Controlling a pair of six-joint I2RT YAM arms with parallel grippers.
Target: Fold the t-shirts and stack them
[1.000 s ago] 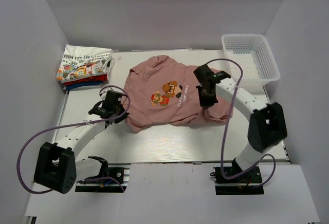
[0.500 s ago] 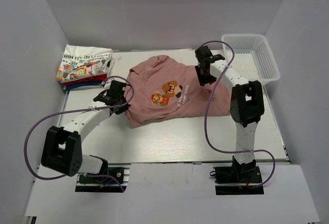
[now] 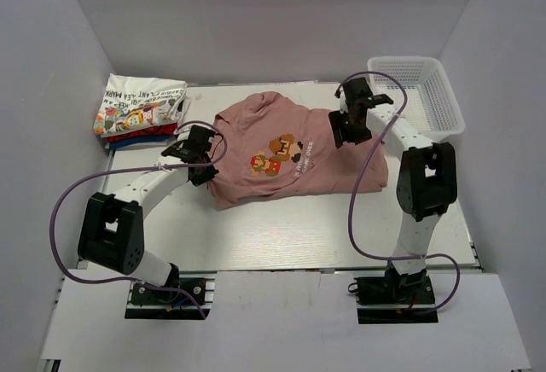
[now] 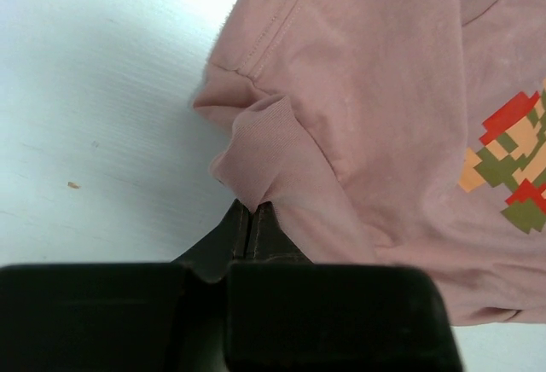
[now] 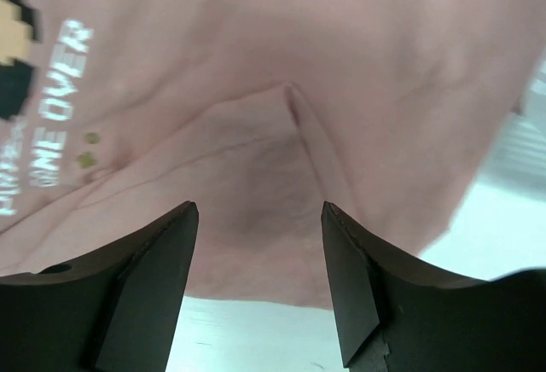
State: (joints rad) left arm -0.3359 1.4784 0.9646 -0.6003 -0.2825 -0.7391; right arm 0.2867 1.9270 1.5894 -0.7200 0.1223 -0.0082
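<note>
Next, my right gripper will lower onto a peaked crease in the pink t-shirt, fingers straddling the peak of the crease, and close, since the crease stands up below my open fingers.
A dusty-pink t-shirt (image 3: 281, 154) with a pixel cartoon print lies spread across the middle of the table. My left gripper (image 3: 198, 157) is at its left edge. In the left wrist view that gripper (image 4: 252, 210) is shut on a pinched fold of the pink t-shirt (image 4: 384, 116). My right gripper (image 3: 346, 126) hovers over the shirt's upper right part. The right wrist view shows that gripper (image 5: 260, 212) open, with nothing between its fingers and the pink t-shirt (image 5: 256, 107) lying flat below. A stack of folded t-shirts (image 3: 141, 109), white printed one on top, sits at the back left.
A white mesh basket (image 3: 418, 99) stands at the back right corner. White walls close in the table (image 3: 299, 227) on three sides. Purple cables loop off both arms over the near half of the table.
My right gripper has let go of the shirt's right side, opened and moved toward the back. The shirt's right part now lies flat. My left gripper has shifted slightly back, still pinching cloth.
</note>
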